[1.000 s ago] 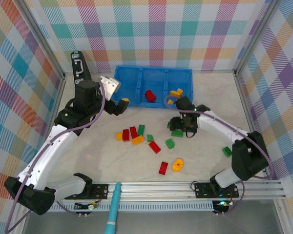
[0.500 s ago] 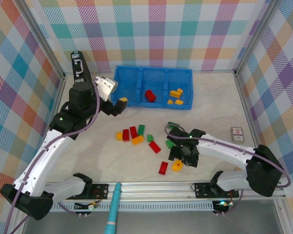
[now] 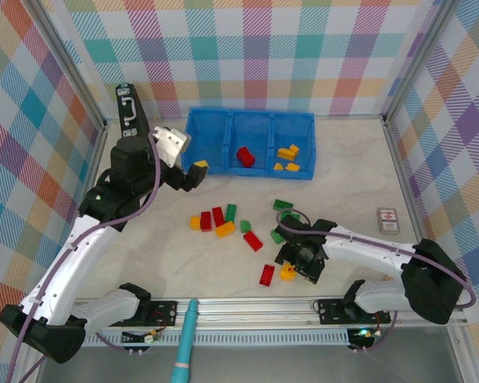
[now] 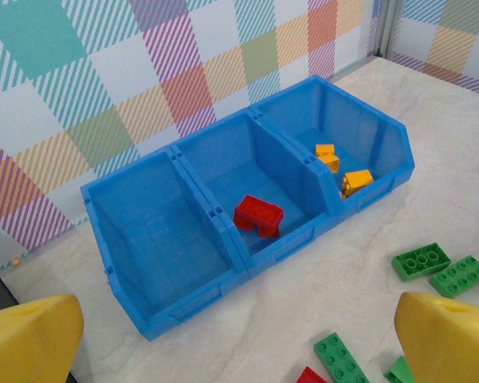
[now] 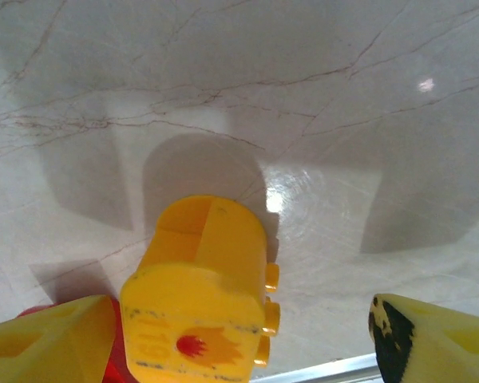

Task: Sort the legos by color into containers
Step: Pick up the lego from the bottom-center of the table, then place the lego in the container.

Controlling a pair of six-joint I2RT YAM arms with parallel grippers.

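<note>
I will next lower my right gripper around the round yellow-orange piece [image 3: 287, 273] [image 5: 199, 295], easing toward the red brick, as the piece sits below, nearer the finger beside that brick.
The blue tray [image 3: 223, 142] stands at the back; its left compartment is empty, the middle one holds a red brick [image 4: 259, 215], the right one yellow-orange bricks [image 4: 340, 171]. My left gripper [image 3: 188, 172] hovers open in front of the tray [image 4: 156, 263], nothing between its yellow fingers [image 4: 25, 343]. Red, green and yellow-orange bricks [image 3: 216, 219] lie mid-table. My right gripper [image 3: 298, 266] is low at the front, open around the round yellow-orange piece [image 5: 199, 295], which sits close to the left finger [image 5: 52, 339] and well apart from the right one [image 5: 439, 339].
A red brick [image 3: 267, 274] lies just left of the right gripper. Green bricks [image 3: 283, 205] rest behind it. A black case [image 3: 128, 108] stands at the back left, a white card [image 3: 387, 217] at the right. A metal rail [image 3: 247, 306] runs along the front edge.
The right gripper has come from near the tray down to the front, over the round yellow-orange piece. The left gripper shifted slightly and stays open.
</note>
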